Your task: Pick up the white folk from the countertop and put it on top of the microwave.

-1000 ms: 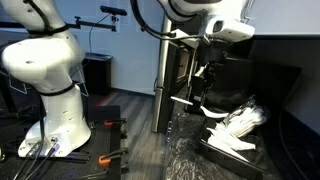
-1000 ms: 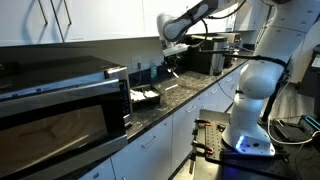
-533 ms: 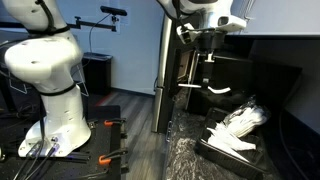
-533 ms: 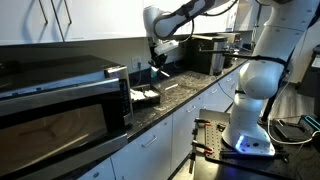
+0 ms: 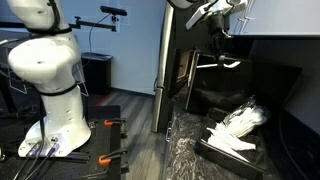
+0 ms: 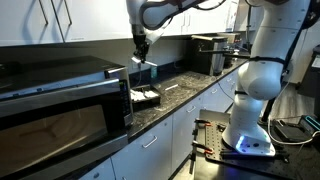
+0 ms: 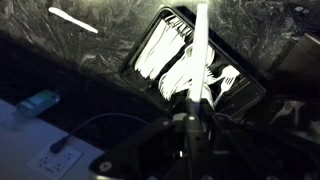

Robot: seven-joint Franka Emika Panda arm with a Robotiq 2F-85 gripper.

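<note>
The white fork still hangs above the tray beside the microwave, so my gripper will rise next and move across over the microwave's top (image 6: 90,68) to release it there.
My gripper (image 5: 221,50) is shut on a white plastic fork (image 5: 229,63) and holds it high in the air above the dark countertop (image 6: 185,92). In an exterior view the gripper (image 6: 140,47) hangs with the fork (image 6: 140,61) over the tray, close to the right end of the microwave (image 6: 60,100) and a little above its top. In the wrist view the fork (image 7: 199,50) sticks out from the gripper (image 7: 190,118) over the tray below.
A black tray (image 7: 140,52) of white plastic cutlery sits on the counter beside the microwave and shows in both exterior views (image 5: 215,150) (image 6: 146,101). Another white utensil (image 7: 72,20) lies loose on the counter. A dark appliance (image 6: 208,55) stands farther along. Wall cabinets hang above.
My gripper has risen and moved along the counter toward the microwave, carrying the fork from low over the counter to above the tray.
</note>
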